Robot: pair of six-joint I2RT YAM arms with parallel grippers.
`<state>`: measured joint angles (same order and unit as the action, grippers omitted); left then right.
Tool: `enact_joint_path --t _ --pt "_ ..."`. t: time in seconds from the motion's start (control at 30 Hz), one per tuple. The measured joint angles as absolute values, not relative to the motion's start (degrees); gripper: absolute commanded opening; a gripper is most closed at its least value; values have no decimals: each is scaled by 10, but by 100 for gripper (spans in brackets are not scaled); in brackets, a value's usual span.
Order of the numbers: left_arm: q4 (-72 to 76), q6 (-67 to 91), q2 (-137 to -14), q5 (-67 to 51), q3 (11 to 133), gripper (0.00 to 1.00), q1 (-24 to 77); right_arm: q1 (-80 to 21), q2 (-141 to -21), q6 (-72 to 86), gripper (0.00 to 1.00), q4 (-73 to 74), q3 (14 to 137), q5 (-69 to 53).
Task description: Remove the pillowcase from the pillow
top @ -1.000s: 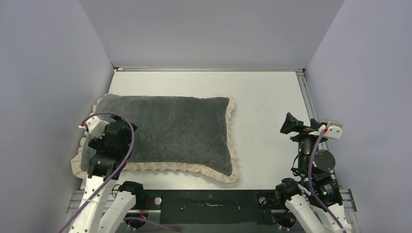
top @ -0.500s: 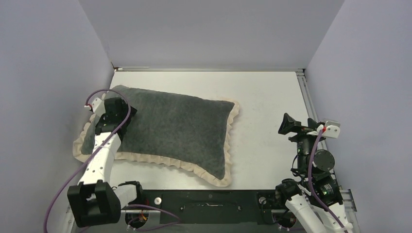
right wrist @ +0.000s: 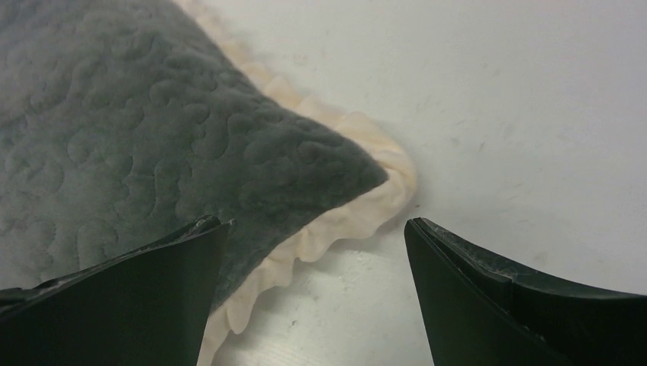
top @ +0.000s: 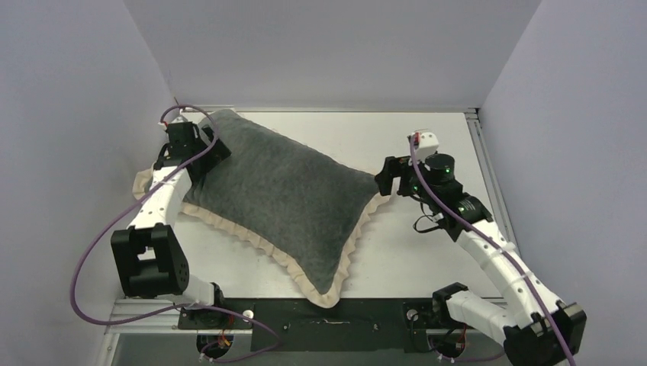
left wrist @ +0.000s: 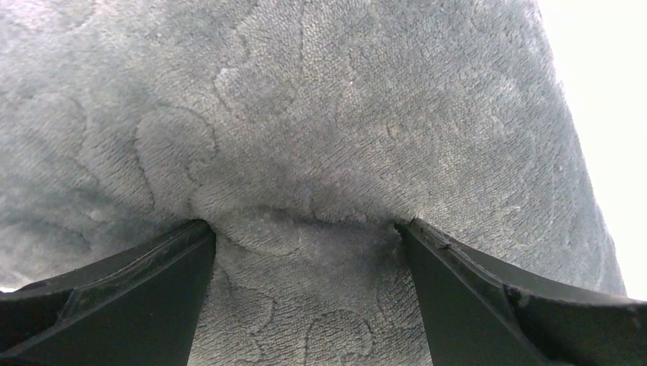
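My right gripper is to move outward next, from the corner of the pillowcase onto the pillowcase's far long edge (top: 296,145) (right wrist: 217,62), because this edge is outward and to the gripper's left in the top view.
The pillowcase (top: 290,202), dark grey plush up with a cream frill (top: 347,255), lies diagonally from the back left to the front middle of the table. It is plump; the pillow inside is hidden. My left gripper (top: 207,156) is at its back-left end, jaws wide apart and pressed into the plush (left wrist: 320,114), which bulges between my left gripper's (left wrist: 305,229) fingers. My right gripper (top: 383,177) is open at the case's right corner. In the right wrist view my right gripper (right wrist: 313,225) hovers well above the frilled corner (right wrist: 358,213).
The white table (top: 435,141) is walled by grey panels at the left, back and right. The pillowcase's back-left end lies close to the left wall. The front tip of the frill (top: 324,299) reaches the table's near edge by the arm bases.
My left gripper has moved back and slightly right along the wall, and the cased pillow has swung diagonal with it. My right arm has reached from the right side to the case's right corner.
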<state>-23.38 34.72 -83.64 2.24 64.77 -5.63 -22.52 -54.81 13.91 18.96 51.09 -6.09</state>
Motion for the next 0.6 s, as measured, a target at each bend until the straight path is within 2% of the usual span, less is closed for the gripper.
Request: enact_joint_path --t 0.27,0.6 --pt "-249 284 -944 -62 760 96 -1 -232 -702 182 90 162 559 -167" --pt "-273 221 -1032 -115 875 96 126 -238 -803 222 90 147 634 -212"
